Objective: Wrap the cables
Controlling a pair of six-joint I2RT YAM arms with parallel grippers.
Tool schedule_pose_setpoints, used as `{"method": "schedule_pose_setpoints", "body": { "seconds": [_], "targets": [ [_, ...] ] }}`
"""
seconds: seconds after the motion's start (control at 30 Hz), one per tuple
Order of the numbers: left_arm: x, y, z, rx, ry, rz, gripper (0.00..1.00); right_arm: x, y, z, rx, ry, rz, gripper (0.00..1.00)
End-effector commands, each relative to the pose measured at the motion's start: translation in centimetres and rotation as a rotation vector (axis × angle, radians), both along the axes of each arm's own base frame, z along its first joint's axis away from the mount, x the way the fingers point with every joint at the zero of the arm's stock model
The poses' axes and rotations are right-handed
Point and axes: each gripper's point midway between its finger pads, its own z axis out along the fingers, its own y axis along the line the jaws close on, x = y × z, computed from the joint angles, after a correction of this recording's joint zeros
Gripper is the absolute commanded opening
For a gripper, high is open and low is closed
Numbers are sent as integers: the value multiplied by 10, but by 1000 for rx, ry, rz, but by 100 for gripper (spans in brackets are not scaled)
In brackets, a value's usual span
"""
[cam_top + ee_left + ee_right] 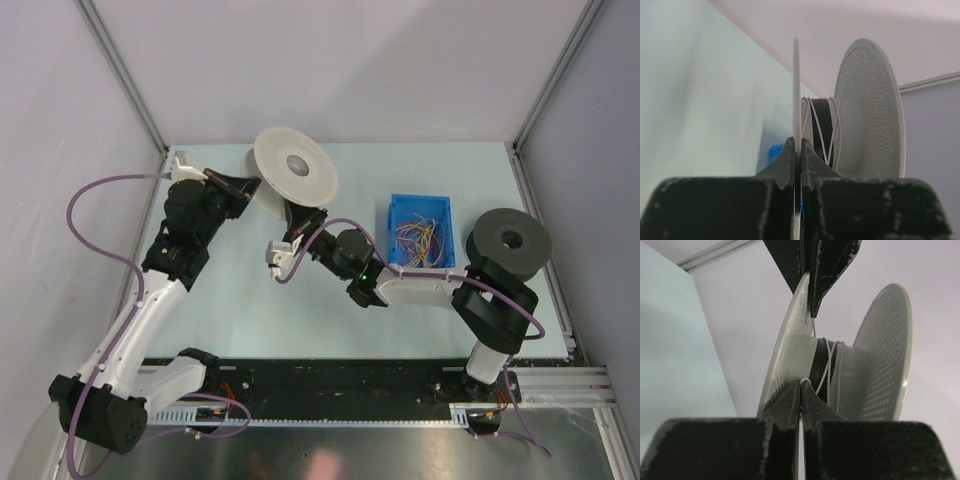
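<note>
The clear tabletop by the back wall (757, 107) lies below, so next my left gripper, holding the spool aloft, should lower the spool's near rim onto that tabletop and release.
A white spool (295, 168) is held up above the table at the back. My left gripper (247, 190) is shut on the edge of its near flange (796, 85); the perforated far flange (870, 110) shows beyond. A thin white wire (827, 135) is wound a few turns round the hub. My right gripper (298, 218) is below the spool, shut on that white wire (827, 365) right at the hub (800, 386). The left fingers (827, 265) show there, pinching the flange. The yellow and orange cables (422, 236) lie loose in a blue bin (398, 212), apart from both grippers.
A black spool (512, 240) stands at the right, by the right arm's upper link. The blue bin also shows behind the left fingers (774, 150). Grey walls close in the left, back and right; a black rail (330, 385) runs along the near edge.
</note>
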Motion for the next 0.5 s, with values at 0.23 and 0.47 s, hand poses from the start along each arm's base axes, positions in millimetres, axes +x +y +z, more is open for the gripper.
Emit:
{"method": "schedule_pose_setpoints", "body": {
  "seconds": [0.23,0.47],
  "targets": [
    [-28,-50,-11,-29,55,-236,0,-19,3,53,121,-139,95,0],
    [-29,-56,-10,-21,49,-252,0,-27,9,56,121,-166,149,0]
  ]
}}
